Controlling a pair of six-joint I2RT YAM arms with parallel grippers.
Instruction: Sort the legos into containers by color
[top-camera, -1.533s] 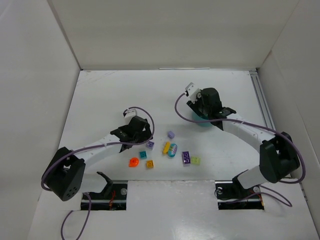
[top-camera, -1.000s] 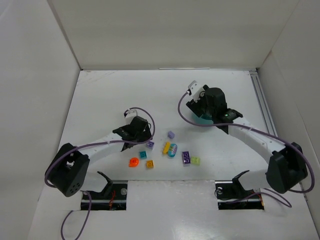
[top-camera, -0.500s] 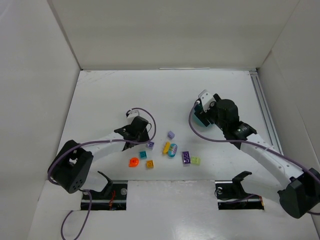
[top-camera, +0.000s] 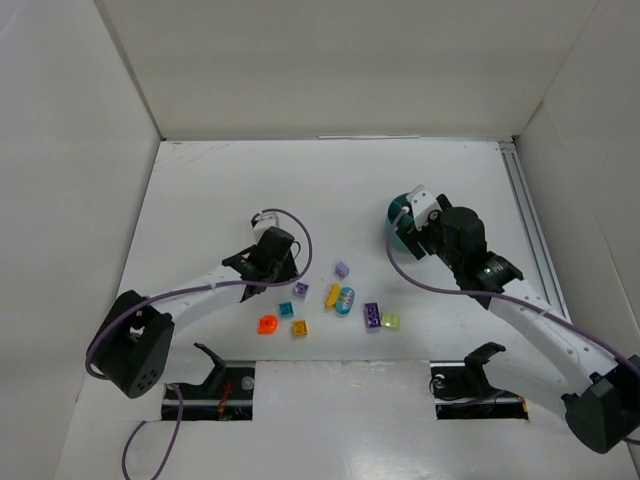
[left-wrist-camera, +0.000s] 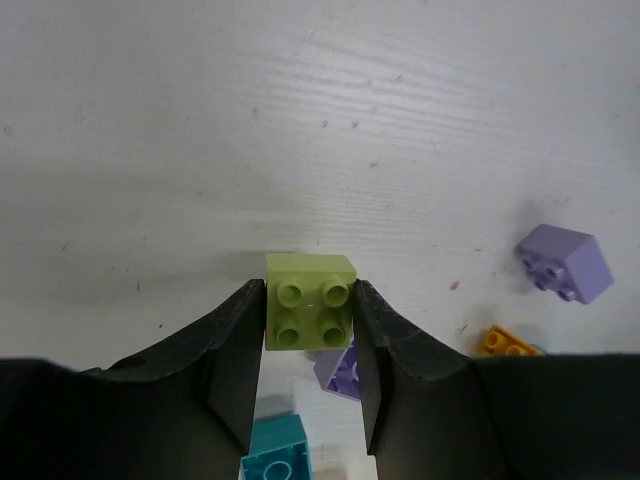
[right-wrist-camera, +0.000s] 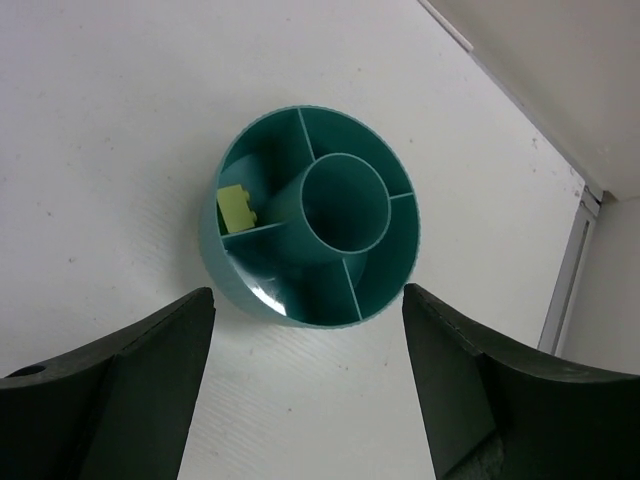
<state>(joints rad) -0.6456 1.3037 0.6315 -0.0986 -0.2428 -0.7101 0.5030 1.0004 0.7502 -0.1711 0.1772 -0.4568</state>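
Note:
One section of the cup (top-camera: 399, 215) already holds a pale green brick, so next my left gripper should go outward and toward the right in the top view, over that section.
My left gripper (left-wrist-camera: 310, 320) is shut on a pale green brick (left-wrist-camera: 310, 313), pinched by its sides, studs facing the camera. Under it lie a purple brick (left-wrist-camera: 345, 370) and a teal brick (left-wrist-camera: 275, 452). In the top view the left gripper (top-camera: 288, 279) sits at the left end of the brick cluster. The teal divided cup (right-wrist-camera: 317, 243) holds one pale green brick (right-wrist-camera: 237, 209) in a left compartment. My right gripper (right-wrist-camera: 308, 295) hangs open just short of the cup, holding nothing. The right wrist partly covers the cup (top-camera: 399, 215) from above.
Loose bricks lie in the middle: round orange (top-camera: 267, 324), orange (top-camera: 299, 328), purple (top-camera: 342, 269), yellow (top-camera: 332, 295), oval blue (top-camera: 346, 300), purple (top-camera: 371, 316), pale green (top-camera: 390, 321). White walls enclose the table; a rail (top-camera: 527, 215) runs along the right side.
The left jaws have closed on the pale green brick. The right arm has drawn back from over the cup toward the right and near side, uncovering part of its rim.

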